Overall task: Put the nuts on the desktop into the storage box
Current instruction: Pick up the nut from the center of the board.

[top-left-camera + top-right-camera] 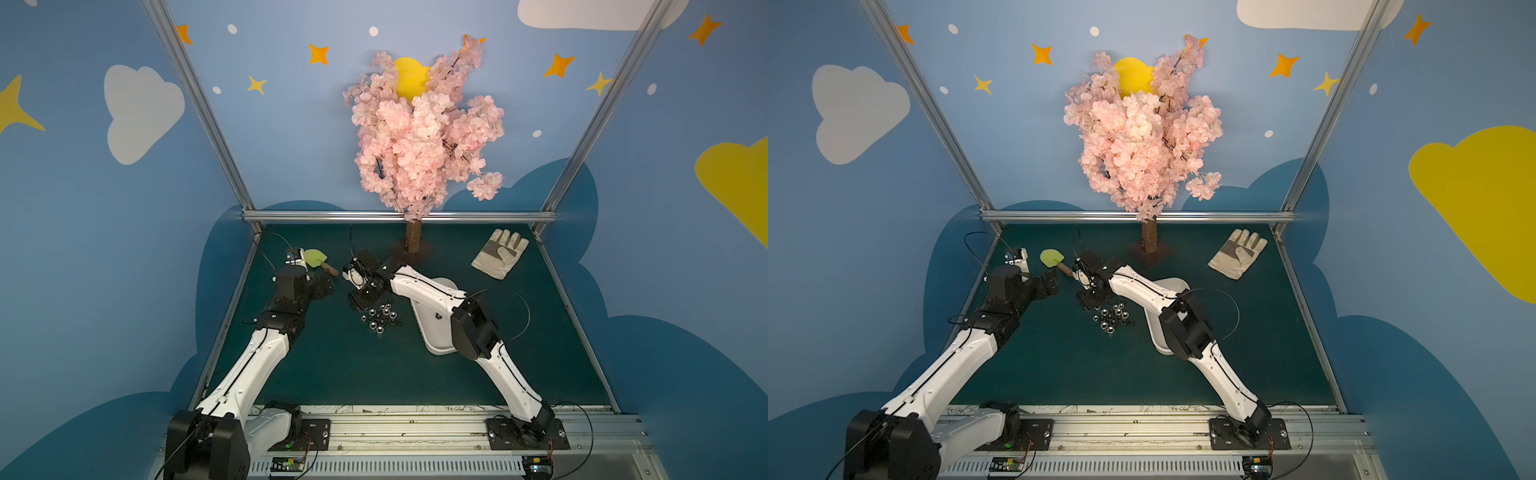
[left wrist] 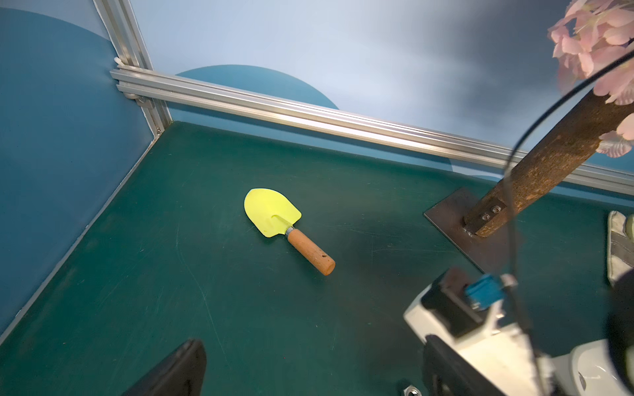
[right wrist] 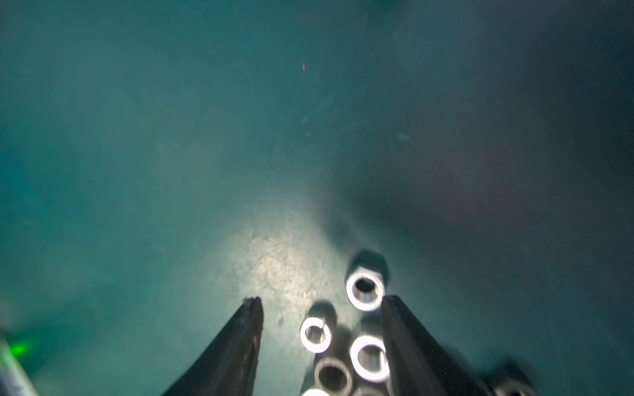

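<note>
I should move my right gripper down and a little sideways around the nut next, because the nut just past the gripper's fingers is off-center, toward one fingertip.
Several small silver nuts point(image 1: 380, 318) point(image 1: 1113, 318) lie in a loose heap on the dark teal desktop point(image 1: 353, 374). My right gripper point(image 1: 359, 303) point(image 3: 320, 303) points down at the far edge of the heap, open. About five nuts point(image 3: 315, 334) lie loose between its fingers point(image 3: 247, 329), and one nut point(image 3: 363, 289) lies just past the tips. The white storage box point(image 1: 436, 347) point(image 1: 1160, 343) sits to the right of the heap, mostly hidden under my right arm. My left gripper point(image 1: 324, 286) point(image 2: 314, 343) hovers to the heap's left, open and empty.
A yellow-green trowel point(image 2: 274, 212) point(image 1: 316, 259) with a wooden handle lies at the back left. The pink blossom tree's trunk and base plate point(image 1: 413, 247) stand at the back centre. A beige work glove point(image 1: 500, 253) lies at the back right. Aluminium rails point(image 1: 395, 216) edge the table.
</note>
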Action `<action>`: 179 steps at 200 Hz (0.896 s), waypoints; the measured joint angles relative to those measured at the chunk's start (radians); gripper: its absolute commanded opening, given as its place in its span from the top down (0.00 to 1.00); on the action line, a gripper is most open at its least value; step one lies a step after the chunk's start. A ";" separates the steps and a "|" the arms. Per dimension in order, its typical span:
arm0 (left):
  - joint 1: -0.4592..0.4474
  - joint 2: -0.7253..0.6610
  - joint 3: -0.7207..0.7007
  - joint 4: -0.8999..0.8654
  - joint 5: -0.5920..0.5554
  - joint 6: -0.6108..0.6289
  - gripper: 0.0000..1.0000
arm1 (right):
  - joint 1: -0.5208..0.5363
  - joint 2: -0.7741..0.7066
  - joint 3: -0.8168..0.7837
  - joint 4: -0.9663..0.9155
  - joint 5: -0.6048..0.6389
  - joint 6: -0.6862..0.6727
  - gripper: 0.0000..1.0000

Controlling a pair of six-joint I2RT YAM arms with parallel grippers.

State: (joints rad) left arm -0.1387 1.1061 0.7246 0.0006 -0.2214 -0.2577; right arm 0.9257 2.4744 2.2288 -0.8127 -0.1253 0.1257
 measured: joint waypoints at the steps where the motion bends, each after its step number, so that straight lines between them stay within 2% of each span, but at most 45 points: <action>1: 0.000 0.000 0.000 0.000 0.000 0.000 0.00 | 0.000 0.002 0.000 0.000 0.001 -0.001 0.40; 99: 0.000 0.000 0.000 0.000 0.000 0.000 0.00 | 0.015 0.022 0.017 -0.041 0.187 -0.027 0.42; 151: 0.000 0.000 0.000 0.000 -0.003 0.000 0.00 | 0.022 0.051 0.023 -0.034 0.194 -0.026 0.46; 165: 0.000 0.000 0.000 0.000 -0.004 0.000 0.00 | 0.027 0.055 0.024 -0.033 0.193 -0.025 0.52; 179: 0.000 0.000 0.000 0.000 -0.004 0.000 0.00 | 0.027 0.056 0.025 -0.029 0.192 -0.025 0.66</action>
State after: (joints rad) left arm -0.1390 1.1057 0.7246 0.0010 -0.2256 -0.2577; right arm 0.9531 2.5305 2.2536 -0.8417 0.0662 0.1005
